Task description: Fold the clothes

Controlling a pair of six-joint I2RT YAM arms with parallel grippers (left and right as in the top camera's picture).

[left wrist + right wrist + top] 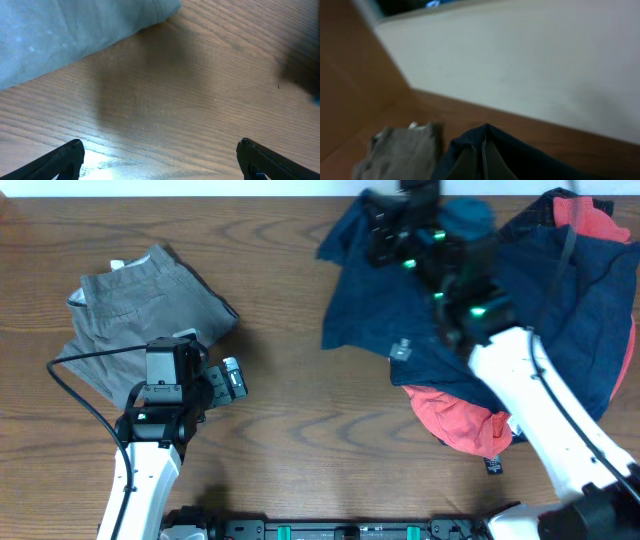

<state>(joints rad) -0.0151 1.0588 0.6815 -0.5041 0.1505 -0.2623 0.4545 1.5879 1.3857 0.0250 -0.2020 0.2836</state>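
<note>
The robot will next move its left gripper away from the grey garment, then lower it onto the edge of the navy garment's near corner (327, 343) (316, 99).
A folded grey garment (150, 300) lies at the left of the table and also shows in the left wrist view (75, 30). My left gripper (232, 378) is open and empty, just off its right edge over bare wood (160, 160). A navy garment (390, 310) is spread at the back right, over a pile. My right gripper (385, 235) is at its far edge, shut on a pinched fold of the navy garment (482, 155) and lifting it into a peak. The grey garment shows beyond it in the right wrist view (400, 150).
The pile at the right holds a coral-red garment (460, 420), a teal piece (468, 218) and more navy cloth (590, 310). A small dark tag (493, 466) lies near the front. A white wall (530, 65) runs along the table's far edge.
</note>
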